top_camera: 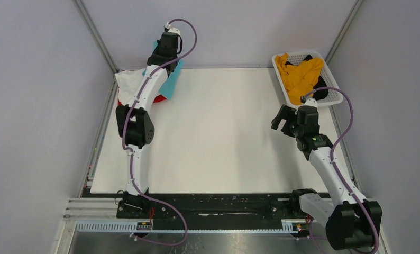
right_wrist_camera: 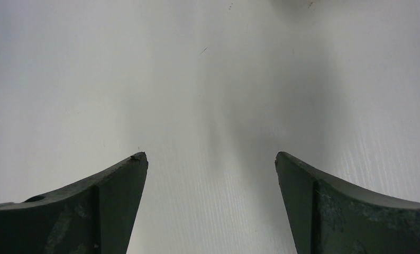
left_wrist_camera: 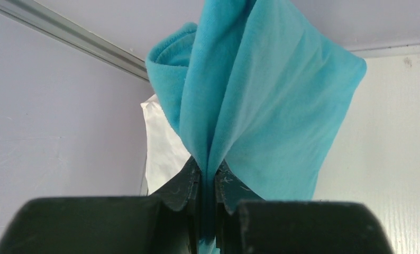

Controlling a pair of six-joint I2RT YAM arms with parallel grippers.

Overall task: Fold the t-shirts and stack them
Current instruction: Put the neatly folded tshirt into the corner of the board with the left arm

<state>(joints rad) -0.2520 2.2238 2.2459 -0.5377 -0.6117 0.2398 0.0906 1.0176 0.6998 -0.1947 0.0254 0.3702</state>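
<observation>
Much of the white t-shirt (top_camera: 128, 82) is still uncovered. My left gripper will move down and to the left in the top view next and let go over it.
My left gripper (top_camera: 163, 52) is at the table's far left corner, shut on the teal t-shirt (top_camera: 169, 82), which hangs bunched from its jaws in the left wrist view (left_wrist_camera: 261, 111). Below it lie a white t-shirt (top_camera: 128, 82), also in the left wrist view (left_wrist_camera: 163, 148), and a red t-shirt (top_camera: 157, 99) peeking out under it. The mustard yellow t-shirt (top_camera: 300, 74) and the black t-shirt (top_camera: 320, 89) lie in the white mesh basket (top_camera: 280, 59) at the far right. My right gripper (top_camera: 280, 120) is open and empty above bare table, its fingers (right_wrist_camera: 112, 180) spread wide.
The white tabletop (top_camera: 224, 132) spans the middle. Grey walls and metal frame posts (top_camera: 97, 34) close in the back and sides. A black rail (top_camera: 224, 203) runs along the near edge by the arm bases.
</observation>
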